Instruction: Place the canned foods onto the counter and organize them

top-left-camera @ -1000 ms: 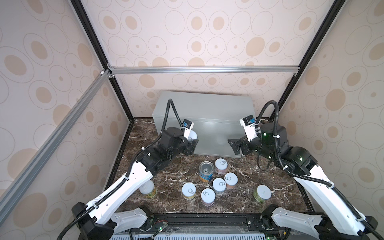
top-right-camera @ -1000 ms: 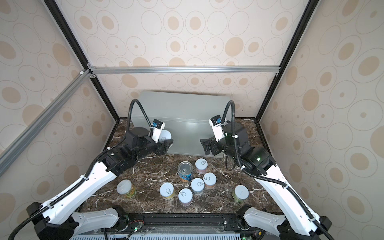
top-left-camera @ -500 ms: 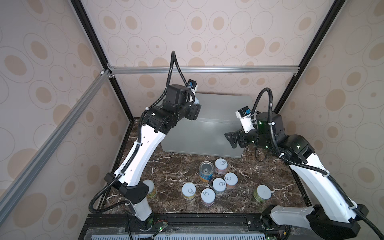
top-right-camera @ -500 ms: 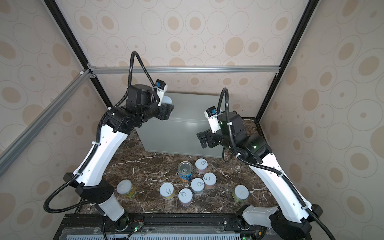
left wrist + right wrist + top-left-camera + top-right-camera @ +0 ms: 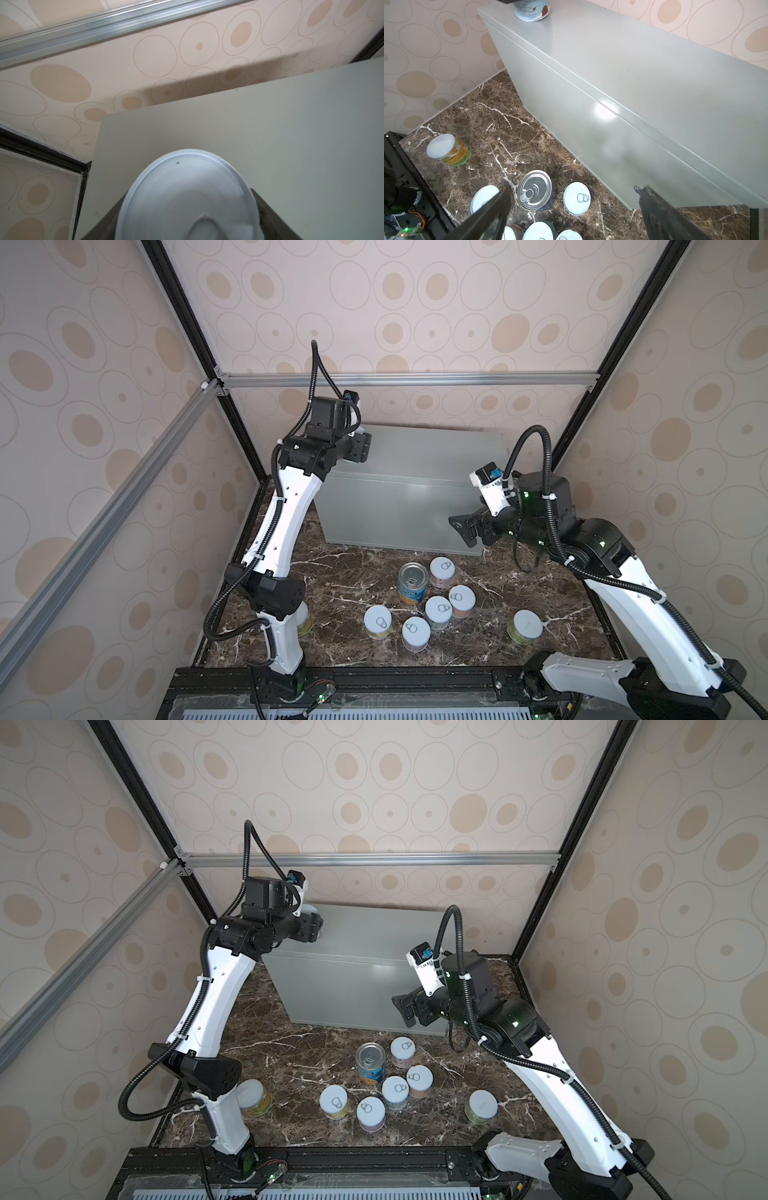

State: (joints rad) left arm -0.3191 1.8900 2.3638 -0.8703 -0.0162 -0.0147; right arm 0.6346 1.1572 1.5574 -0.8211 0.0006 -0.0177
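I need to move the short can outward next with my left gripper, toward the bare part of the counter by its far edge, and release it there, because that part of the counter is empty.
My left gripper [image 5: 359, 448] [image 5: 316, 925] is shut on a short can with a pale lid [image 5: 187, 197] [image 5: 532, 10], at the left end of the grey counter's [image 5: 415, 497] [image 5: 340, 986] top. I cannot tell whether the can rests on it. My right gripper [image 5: 463, 531] [image 5: 576, 188] hangs open and empty before the counter's right front, above the marble. Below it stand the taller blue can [image 5: 411, 583] [image 5: 534, 190] and several short cans [image 5: 438, 610] in a cluster. One short can [image 5: 527, 626] stands apart at the right, another [image 5: 253, 1094] by the left arm's base.
The dark marble floor [image 5: 353, 572] lies in front of the counter, walled by patterned panels and black frame posts. A silver crossbar [image 5: 395, 379] runs above the counter's back. A small round lock [image 5: 638, 189] shows beside my right finger.
My left arm has risen from in front of the counter to its top left end, carrying the can. The right gripper lifted slightly and stayed open.
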